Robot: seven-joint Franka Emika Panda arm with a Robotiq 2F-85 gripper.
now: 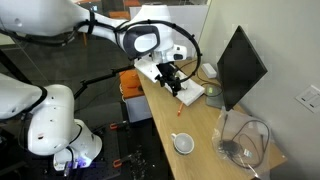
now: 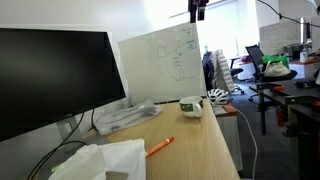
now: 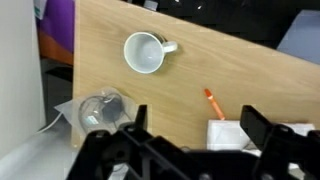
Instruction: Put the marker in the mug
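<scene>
Next, my gripper goes down and turns its open fingers astride the marker's end by the tissue [image 2: 152,152], since that end lies far below my gripper, slanted.
The white mug [image 3: 143,53] stands upright on the wooden table, its handle pointing right in the wrist view. It also shows in both exterior views [image 1: 183,143] [image 2: 190,106]. The reddish-orange marker [image 3: 214,103] lies flat on the table, apart from the mug and touching nothing but the table near a white tissue; it shows in both exterior views [image 1: 178,110] [image 2: 159,146]. My gripper [image 3: 195,128] is open and empty, well above the table, with the marker between its fingers in the wrist view. It also shows in both exterior views [image 1: 172,80] [image 2: 197,10].
A white tissue [image 3: 228,133] lies next to the marker. A clear bag with cables [image 3: 100,108] lies to the mug's side. A black monitor [image 1: 240,65] and a whiteboard [image 2: 160,62] stand along the table's back. The table's edge [image 1: 150,105] drops beside the robot base.
</scene>
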